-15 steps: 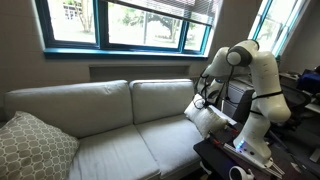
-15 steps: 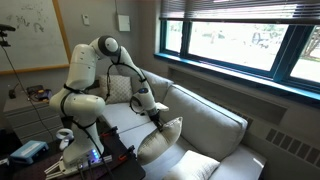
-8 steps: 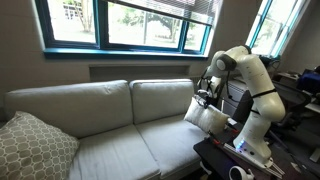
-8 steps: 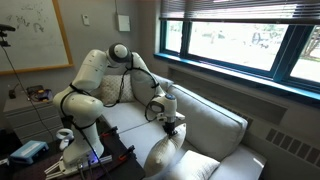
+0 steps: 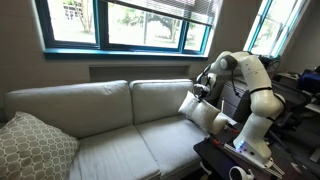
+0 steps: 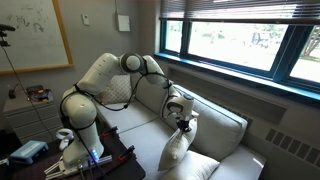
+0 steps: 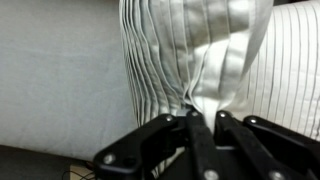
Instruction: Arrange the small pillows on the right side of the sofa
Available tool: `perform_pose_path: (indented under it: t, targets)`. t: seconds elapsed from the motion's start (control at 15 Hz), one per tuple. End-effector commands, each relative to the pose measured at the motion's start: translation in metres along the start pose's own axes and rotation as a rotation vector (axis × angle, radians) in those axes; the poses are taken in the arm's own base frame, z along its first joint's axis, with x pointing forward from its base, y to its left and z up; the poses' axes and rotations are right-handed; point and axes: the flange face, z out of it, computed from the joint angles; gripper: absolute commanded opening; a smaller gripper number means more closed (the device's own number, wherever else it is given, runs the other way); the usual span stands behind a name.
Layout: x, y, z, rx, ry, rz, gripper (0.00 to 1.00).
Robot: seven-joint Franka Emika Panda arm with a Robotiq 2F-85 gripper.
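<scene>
The pinched pillow is still hanging above the sofa seat, so I will turn my gripper and lower it toward the other white pillow and let go of the fold.
My gripper is shut, pinching a fold of a small white pillow that fills the wrist view. In both exterior views the pillow hangs from the gripper over the right end of the grey-beige sofa, close to its back cushion. Another small white pillow lies just right of the held pillow near the sofa's arm.
A large beige lattice-patterned cushion leans at the sofa's left end. Windows run along the wall behind the sofa. The robot's base and a dark stand sit by the sofa's right arm.
The arm has reached farther over the sofa, carrying the pillow slightly down and toward the back cushion. The grip has not changed.
</scene>
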Motion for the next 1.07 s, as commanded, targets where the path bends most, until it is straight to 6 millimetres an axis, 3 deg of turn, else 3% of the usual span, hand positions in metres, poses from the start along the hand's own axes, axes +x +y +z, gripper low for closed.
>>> perform_pose_path:
  t: [0.0, 0.27, 0.53, 0.8, 1.0]
  targets:
    - [-0.036, -0.008, 0.012, -0.083, -0.023, 0.008, 0.02]
    - [-0.056, -0.012, 0.047, -0.168, -0.012, 0.018, 0.02]
    - [-0.061, -0.019, 0.077, -0.217, -0.003, 0.060, 0.02]
    - [-0.049, -0.036, 0.100, -0.253, -0.022, 0.109, 0.02]
    - [-0.029, -0.046, 0.119, -0.286, -0.037, 0.163, 0.02]
